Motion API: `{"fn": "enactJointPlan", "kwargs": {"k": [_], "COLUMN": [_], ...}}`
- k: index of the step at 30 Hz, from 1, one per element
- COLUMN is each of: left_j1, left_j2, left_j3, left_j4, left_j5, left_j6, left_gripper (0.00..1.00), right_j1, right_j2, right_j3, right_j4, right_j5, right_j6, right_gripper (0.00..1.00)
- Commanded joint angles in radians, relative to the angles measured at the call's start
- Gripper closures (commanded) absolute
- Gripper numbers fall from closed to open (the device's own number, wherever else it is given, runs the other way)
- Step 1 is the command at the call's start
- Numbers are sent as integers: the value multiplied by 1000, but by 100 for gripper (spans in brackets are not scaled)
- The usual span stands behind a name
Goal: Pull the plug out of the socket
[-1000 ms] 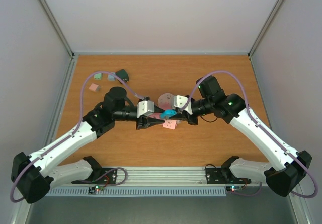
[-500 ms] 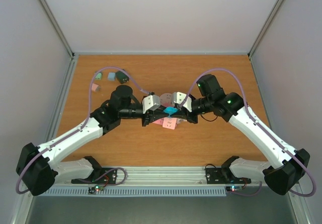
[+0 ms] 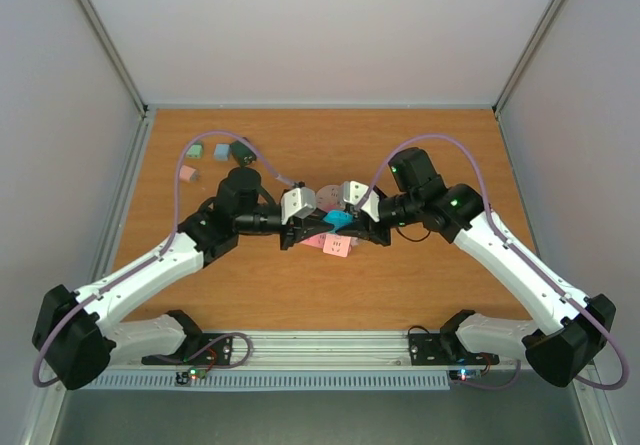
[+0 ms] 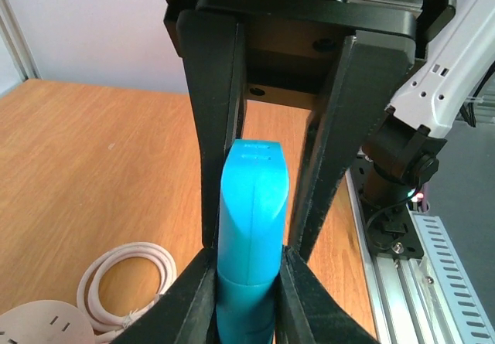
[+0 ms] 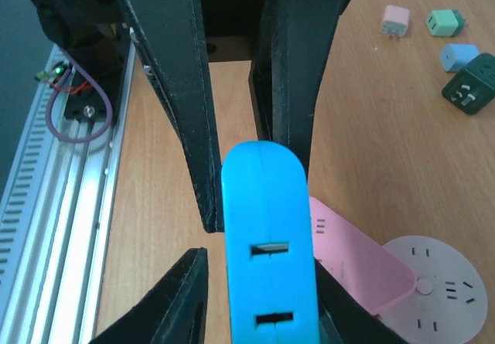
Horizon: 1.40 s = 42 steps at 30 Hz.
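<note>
I should next move my left gripper outward, to the left in the top view, and down to release, since bare tabletop by the adapters lies outward and below it.
A bright blue plug-and-socket piece (image 3: pixel 338 220) hangs in the air at the table's middle, between both grippers. In the left wrist view it (image 4: pixel 251 228) shows a seam across it, and my left gripper (image 4: pixel 247 286) is shut on the near part below the seam. In the right wrist view its face (image 5: pixel 267 251) shows two slots. My right gripper (image 5: pixel 259 298) is opening around that slotted end, its right finger touching, with a thin gap showing at the left finger. In the top view the left gripper (image 3: pixel 320 228) and right gripper (image 3: pixel 352 227) meet tip to tip.
A pink power strip (image 3: pixel 336 246) lies under the grippers beside a round pale socket (image 3: pixel 325 197) with a coiled white cable (image 4: pixel 124 278). Small adapters sit far left: green (image 3: pixel 195 151), light blue (image 3: pixel 221 151), dark green (image 3: pixel 242 151), pink (image 3: pixel 187 173).
The left arm has moved slightly right and back from one second ago, and its gripper now meets the right gripper on the blue piece. Little has moved in the last half second.
</note>
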Motion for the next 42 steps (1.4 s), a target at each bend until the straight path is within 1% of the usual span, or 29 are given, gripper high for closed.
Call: {"fn": "enactJointPlan", "kwargs": {"k": [1, 6, 8, 15, 19, 23, 25, 27, 30, 33, 38, 42], "left_j1": [52, 109, 132, 239, 335, 409, 447, 494, 559, 595, 605, 608], "left_j2": [-23, -49, -61, -80, -57, -8, 21, 49, 102, 169, 264, 361], "left_j3": [35, 48, 56, 109, 149, 176, 194, 203, 210, 219, 196, 195], "left_j4": [-13, -124, -182, -342, -374, -373, -382, -385, -383, -382, -310, -258], "left_j5": [-40, -29, -37, -107, -196, -315, -340, -356, -371, -414, -506, -562], "left_j6": [-17, 36, 92, 244, 337, 417, 456, 499, 557, 620, 730, 765], "left_gripper": [99, 99, 99, 99, 99, 99, 99, 99, 99, 99, 99, 99], "right_j1": [26, 21, 19, 9, 8, 8, 8, 8, 7, 8, 6, -1], "right_j2": [-10, -28, -28, -30, -35, -61, -75, -83, -87, -77, -41, -4], "right_j3": [3, -17, -21, -26, -28, -79, -106, -124, -133, -132, -122, -93], "right_j4": [36, 68, 107, 246, 326, 470, 556, 594, 593, 559, 529, 488], "right_j5": [-44, -12, 24, 142, 222, 325, 383, 425, 423, 406, 442, 474], "right_j6": [45, 88, 127, 221, 287, 378, 424, 447, 449, 417, 401, 421], "right_gripper": [61, 27, 19, 11, 2, 1, 1, 2, 1, 1, 1, 1]}}
